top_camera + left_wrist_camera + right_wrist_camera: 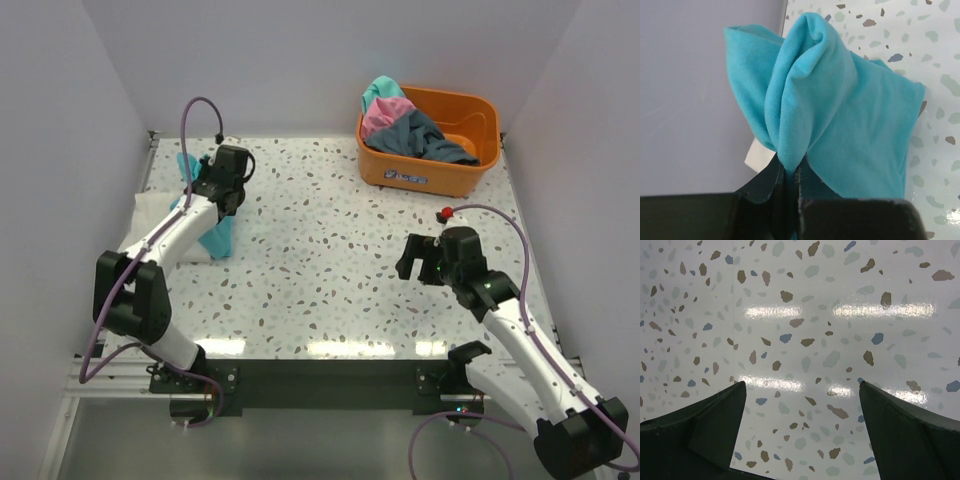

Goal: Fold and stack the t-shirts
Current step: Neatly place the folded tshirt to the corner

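Next, my left gripper carries the fold of the teal t-shirt toward the wall, then brings it down onto the uncovered edge of the cream-white t-shirt point(148, 214).
A teal t-shirt point(214, 238) lies bunched at the table's left edge, partly on a cream-white t-shirt point(148, 214). My left gripper point(226, 196) is shut on a pinched fold of the teal t-shirt point(830, 115), which rises from between its fingers point(771, 182); a cream-white corner point(756, 156) shows beside them. My right gripper point(412, 258) is open and empty above bare table at the right; its fingers point(715, 427) stand wide apart. More t-shirts are heaped in the orange tub point(385, 167): a second teal one point(380, 91), a pink one point(382, 115) and a dark grey one point(425, 135).
The orange tub stands at the back right corner. White walls close the left, back and right sides. A small red object point(445, 213) sits just behind the right gripper. The speckled tabletop point(320, 230) spans between the arms.
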Robot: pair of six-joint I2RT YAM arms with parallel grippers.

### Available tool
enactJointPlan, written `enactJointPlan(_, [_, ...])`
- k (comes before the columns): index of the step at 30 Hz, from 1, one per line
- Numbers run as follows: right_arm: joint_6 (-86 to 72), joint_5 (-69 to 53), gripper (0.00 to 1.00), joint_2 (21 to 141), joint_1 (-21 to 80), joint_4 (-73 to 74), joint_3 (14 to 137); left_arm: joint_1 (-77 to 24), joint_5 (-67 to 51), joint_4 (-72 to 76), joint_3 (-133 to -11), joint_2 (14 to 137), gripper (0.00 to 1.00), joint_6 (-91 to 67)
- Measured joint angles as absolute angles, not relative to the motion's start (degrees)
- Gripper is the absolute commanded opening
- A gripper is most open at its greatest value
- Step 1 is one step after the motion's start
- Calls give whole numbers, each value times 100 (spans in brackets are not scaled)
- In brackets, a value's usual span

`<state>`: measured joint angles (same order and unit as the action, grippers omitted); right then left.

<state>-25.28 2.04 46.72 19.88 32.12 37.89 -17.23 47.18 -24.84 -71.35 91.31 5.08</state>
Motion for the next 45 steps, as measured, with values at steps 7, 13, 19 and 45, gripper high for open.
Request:
enactJointPlan(7, [-2519, 209, 98, 4641, 1986, 3208, 3785, -1719, 4831, -2320, -7135, 8873, 0, 869])
enactJointPlan(13, [-2517, 209, 99, 4646, 1986, 3208, 3785, -1712, 4834, -2316, -7133, 8381, 0, 1063])
enactJointPlan(19, [-2502, 226, 99, 4646, 1986, 3210, 3785, -1555, 4615, -2137, -6925, 8182, 0, 1157])
enactJointPlan(45, [-2502, 357, 99, 4678, 1986, 3212, 3785, 364, 4346, -1253, -6685, 10127, 100, 849])
